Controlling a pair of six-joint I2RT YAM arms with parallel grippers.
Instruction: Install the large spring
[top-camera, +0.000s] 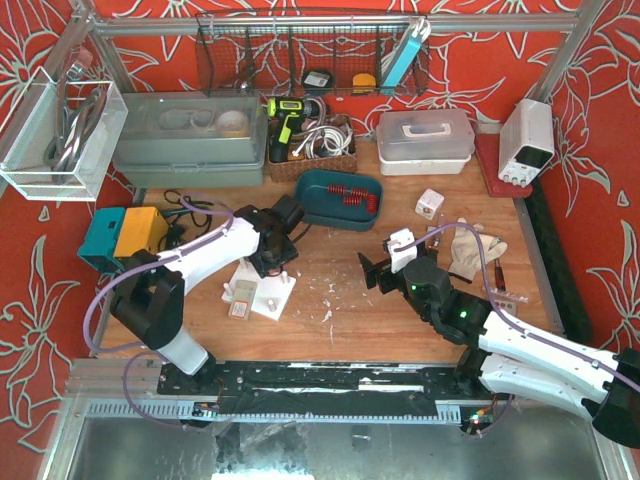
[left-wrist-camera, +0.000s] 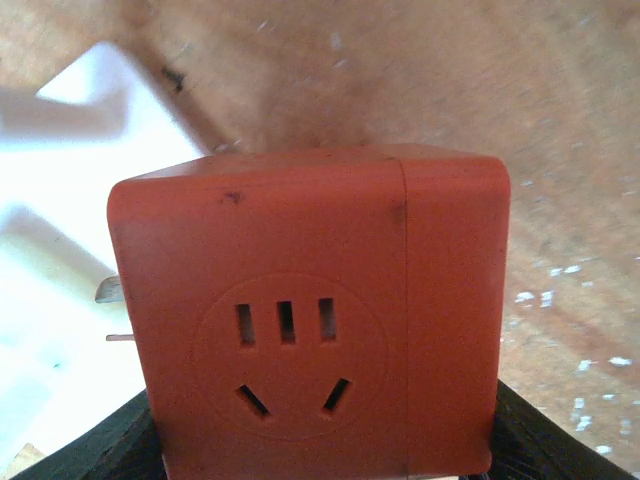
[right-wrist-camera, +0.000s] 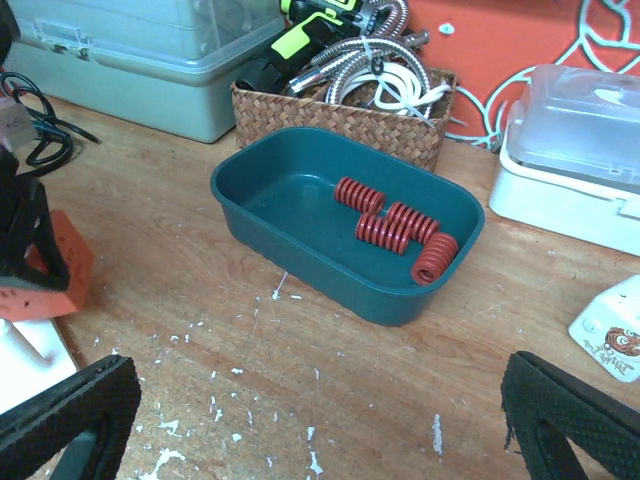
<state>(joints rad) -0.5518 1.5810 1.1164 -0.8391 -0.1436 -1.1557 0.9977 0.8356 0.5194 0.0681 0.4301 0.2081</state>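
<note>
The socket block sticks out over the edge of the white fixture plate, so my left gripper should next carry it outward and let it go on bare wood by the grey lidded box.
Several red springs (right-wrist-camera: 385, 232) lie in a teal tray (right-wrist-camera: 290, 240); the thickest-looking one (right-wrist-camera: 435, 258) is at its right end. From above, the tray (top-camera: 315, 205) sits at centre back with the springs (top-camera: 346, 193) inside. My left gripper (left-wrist-camera: 320, 440) is shut on an orange socket block (left-wrist-camera: 300, 300), with its black fingers (left-wrist-camera: 100, 445) against both sides, just above a white fixture plate (top-camera: 262, 295). My right gripper (right-wrist-camera: 320, 400) stands open over bare wood, short of the tray, with nothing between its fingers. It points toward the tray (top-camera: 372, 270).
Behind the tray are a wicker basket (right-wrist-camera: 340, 110) of hoses and a drill, and a grey lidded box (top-camera: 185, 140). Further right are a white lidded box (right-wrist-camera: 580, 160), a small white cube (top-camera: 429, 204), a glove (top-camera: 470, 250) and a power supply (top-camera: 527, 140). A teal-and-yellow box (top-camera: 125, 235) sits left.
</note>
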